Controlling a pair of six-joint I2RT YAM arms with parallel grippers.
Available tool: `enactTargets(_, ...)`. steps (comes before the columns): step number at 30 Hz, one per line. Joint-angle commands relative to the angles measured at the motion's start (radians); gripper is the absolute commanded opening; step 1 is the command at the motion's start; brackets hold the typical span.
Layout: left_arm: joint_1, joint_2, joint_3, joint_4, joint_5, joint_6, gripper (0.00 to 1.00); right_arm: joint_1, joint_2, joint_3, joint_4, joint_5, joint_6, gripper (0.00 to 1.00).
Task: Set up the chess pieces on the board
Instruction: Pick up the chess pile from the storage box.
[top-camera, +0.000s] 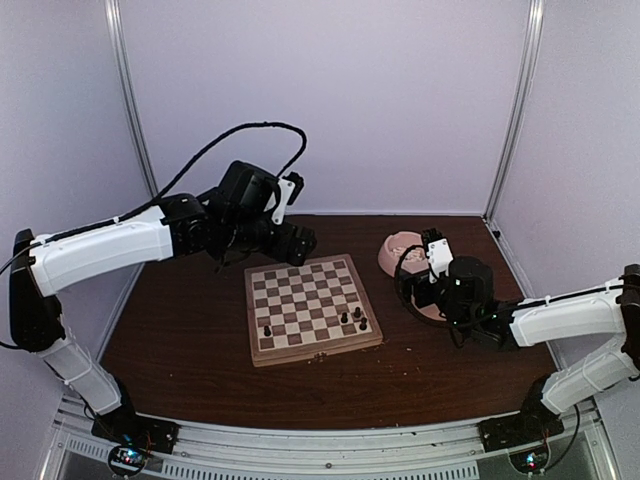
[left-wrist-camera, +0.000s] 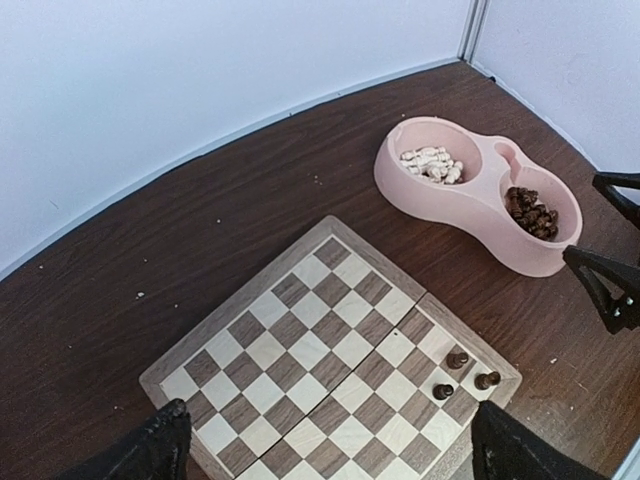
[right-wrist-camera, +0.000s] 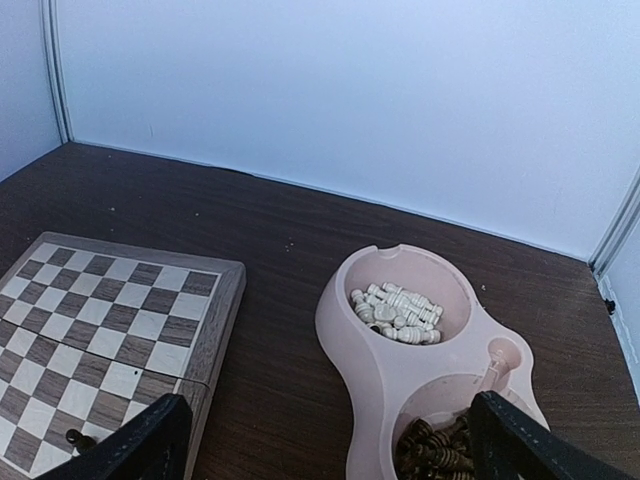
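The robot's right gripper isn't holding anything and dark pieces lie below it, toward the right in the wrist view, so next it will shift that way, tilt down and lower into the near cup (right-wrist-camera: 436, 446).
The board (top-camera: 300, 290) lies mid-table, with dark chess pieces (top-camera: 357, 318) near its right front corner and one more (top-camera: 268, 330) at its left front. My left gripper (top-camera: 300, 245) hovers open over the board's far edge; in the left wrist view its fingers (left-wrist-camera: 150, 450) straddle the board (left-wrist-camera: 300, 350), with three dark pieces (left-wrist-camera: 457, 359) to the right. My right gripper (top-camera: 410, 290) stands open beside the pink double bowl (top-camera: 398, 242). In the right wrist view this gripper (right-wrist-camera: 330, 450) holds nothing, and the dark pieces (right-wrist-camera: 435, 450) lie just inside its right finger.
The pink double bowl (right-wrist-camera: 345, 320) holds cream-white pieces (right-wrist-camera: 397, 312) in its far cup and dark ones in its near cup. Light walls and metal posts close in the dark wooden table (top-camera: 200, 330) at the back and sides.
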Motion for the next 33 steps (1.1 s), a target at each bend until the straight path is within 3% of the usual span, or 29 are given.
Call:
enactTargets(1,0.048,-0.01,0.024,0.013,0.044,-0.044,0.98,-0.003,0.015,0.004,0.012,0.022,-0.009,1.0)
enactTargets(9,0.079,-0.006,0.041,0.017,0.098,-0.033,0.98,-0.005,0.001,0.035,-0.078,0.02,-0.008,0.97)
enactTargets(16,0.079,-0.033,0.013,0.033,0.101,-0.027,0.98,-0.023,-0.079,0.092,-0.287,0.045,0.021,0.94)
enactTargets(23,0.079,-0.067,-0.027,0.034,0.115,-0.019,0.98,-0.107,-0.171,0.129,-0.49,-0.036,0.08,0.88)
enactTargets(33,0.082,-0.156,-0.088,-0.023,0.105,0.032,0.98,-0.224,-0.16,0.226,-0.686,-0.103,0.145,0.84)
